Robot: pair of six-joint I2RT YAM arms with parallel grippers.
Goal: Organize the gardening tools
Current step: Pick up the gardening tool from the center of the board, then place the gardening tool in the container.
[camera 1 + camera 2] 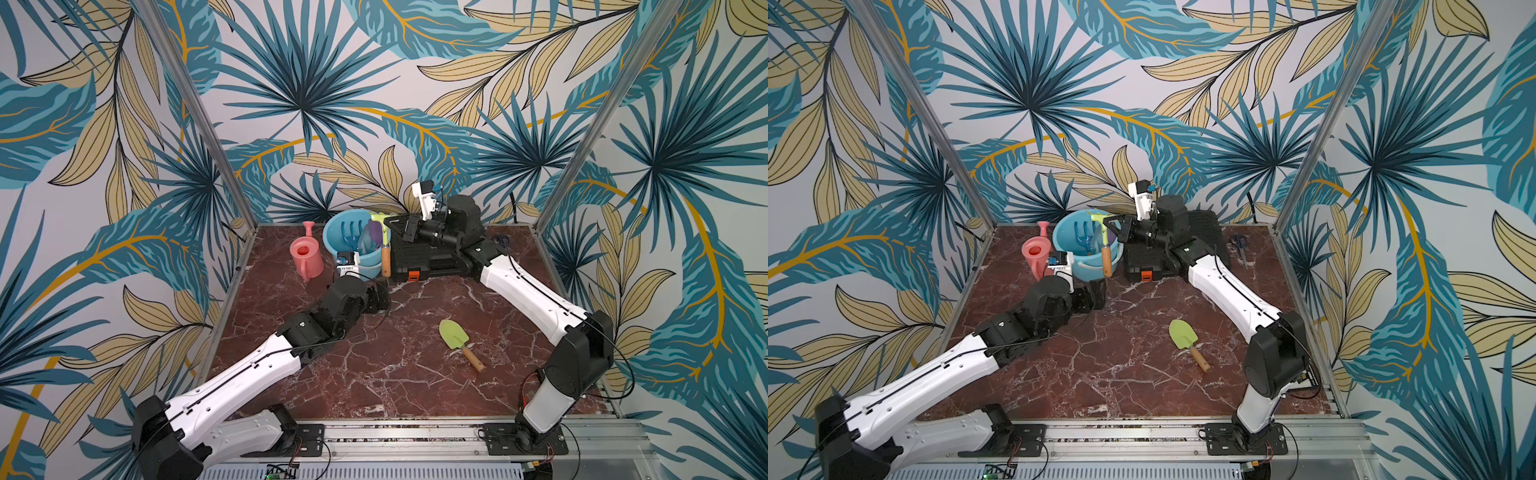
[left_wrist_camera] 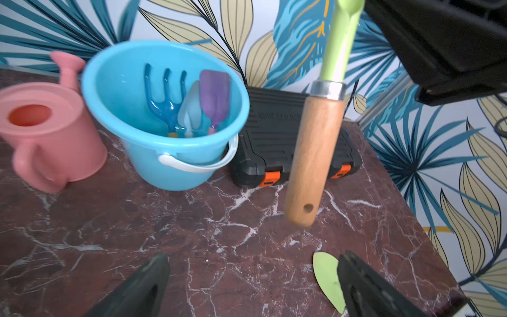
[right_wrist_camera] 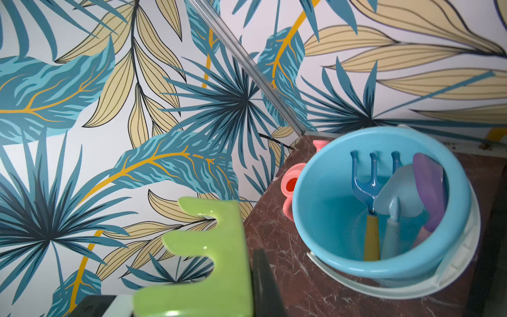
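The green hand rake goes over the bucket's opening (image 1: 353, 233) (image 3: 377, 203) in my right gripper next, then comes down and is released. The fork-rake and scoop stand in the blue bucket, so the green hand rake follows.
My right gripper (image 1: 392, 226) is shut on the lime head of the green hand rake, which hangs with its wooden handle (image 2: 315, 153) down beside the blue bucket (image 1: 332, 232). In the right wrist view the green hand rake's head (image 3: 208, 260) fills the jaws. Inside the bucket (image 2: 170, 170) stand the blue fork-rake (image 2: 164, 101), pale blue trowel (image 2: 190, 109) and purple scoop (image 2: 215, 96). The pink watering can (image 1: 306, 259) stands left of the bucket. The lime trowel (image 1: 455, 336) lies mid-table. My left gripper (image 2: 253, 274) is open and empty, low over the table in front of the bucket.
The black case with orange latches (image 1: 432, 257) sits right of the bucket, under my right arm. Blue-handled scissors (image 1: 1239, 245) lie near the back right edge. Metal frame posts rise at both back corners of the marble table (image 1: 374, 374).
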